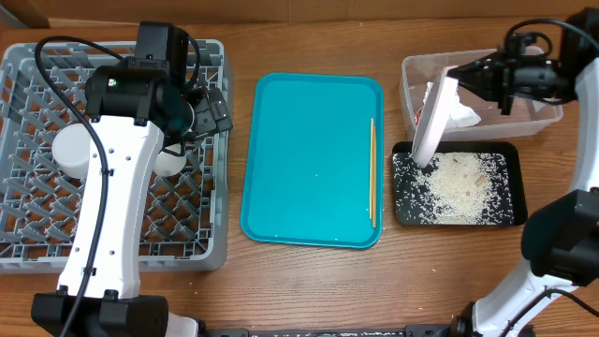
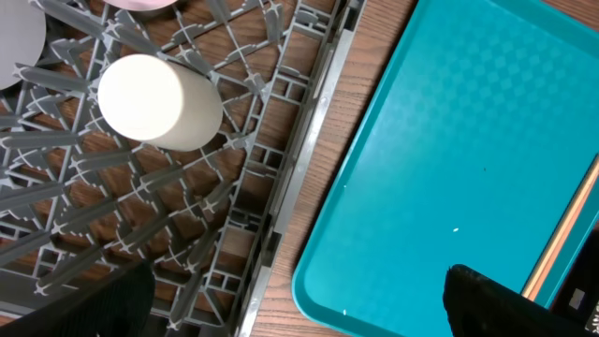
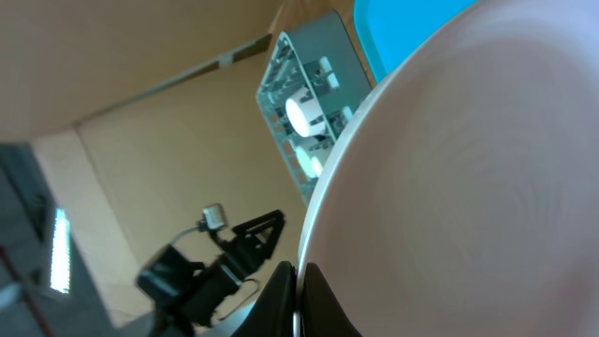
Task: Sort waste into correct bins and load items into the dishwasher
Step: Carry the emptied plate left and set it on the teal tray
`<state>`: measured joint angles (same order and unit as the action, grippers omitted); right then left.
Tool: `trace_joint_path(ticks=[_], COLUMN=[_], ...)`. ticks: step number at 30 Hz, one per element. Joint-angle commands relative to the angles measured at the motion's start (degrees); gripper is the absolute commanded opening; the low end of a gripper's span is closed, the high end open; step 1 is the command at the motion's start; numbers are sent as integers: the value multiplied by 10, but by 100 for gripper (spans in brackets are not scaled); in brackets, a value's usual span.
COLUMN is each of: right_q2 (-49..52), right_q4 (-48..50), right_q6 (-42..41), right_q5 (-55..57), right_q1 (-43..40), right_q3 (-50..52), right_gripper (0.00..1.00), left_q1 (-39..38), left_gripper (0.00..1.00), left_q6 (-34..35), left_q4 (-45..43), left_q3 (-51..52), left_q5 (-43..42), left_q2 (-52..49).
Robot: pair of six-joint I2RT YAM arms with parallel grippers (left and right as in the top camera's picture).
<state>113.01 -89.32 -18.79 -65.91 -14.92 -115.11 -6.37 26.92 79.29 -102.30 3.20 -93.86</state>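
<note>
The teal tray's middle (image 1: 310, 168) is empty. My right gripper should next swing to the left in the overhead view and lower the plate (image 1: 432, 120) flatter onto that spot.
My right gripper (image 1: 465, 75) is shut on the rim of a pink plate (image 1: 432, 120), holding it tilted steeply on edge over the black tray (image 1: 510, 211), which holds spilled rice (image 1: 459, 184). In the right wrist view the plate (image 3: 468, 187) fills the right half of the frame, its rim pinched between my fingers (image 3: 298, 300). My left gripper (image 1: 208, 108) is open and empty over the right edge of the grey dishwasher rack (image 1: 28, 65). The left wrist view shows a white cup (image 2: 154, 101) in the rack (image 2: 271, 178) and the teal tray (image 2: 449, 159). Wooden chopsticks (image 1: 372, 173) lie on the teal tray (image 1: 309, 159).
A clear plastic bin (image 1: 543, 117) with crumpled white waste (image 1: 463, 110) stands at the back right behind the black tray. The rack holds white cups (image 1: 70, 150) and a bowl (image 1: 168, 161). Bare wooden table lies along the front edge.
</note>
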Motion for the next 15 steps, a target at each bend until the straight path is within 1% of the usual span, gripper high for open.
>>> trace_joint_path(ticks=[1,3,6,8,11,13,15], right_q2=[-20,-20,-20,-20,-20,-20,-20], right_q4=[29,52,91,122,159,180,189], right_q6=[8,-7,-64,-92,-107,-142,-188], right_q5=[26,64,159,224,281,345,441], right_q1=[48,80,136,191,256,296,335], right_q3=[-7,-7,-7,-7,-7,-7,-7], right_gripper=[4,4,4,4,4,4,4], left_q1=[0,0,0,0,0,0,0], left_gripper=[100,100,100,100,100,100,100], left_q6=[7,7,7,7,7,7,7], left_q4=[0,0,0,0,0,0,0], left_q3=[-4,-4,-4,-4,-4,-4,-4], left_q5=[-2,-2,-2,-2,-2,-2,-2], left_q2=[-3,-3,-3,-3,-3,-3,-3])
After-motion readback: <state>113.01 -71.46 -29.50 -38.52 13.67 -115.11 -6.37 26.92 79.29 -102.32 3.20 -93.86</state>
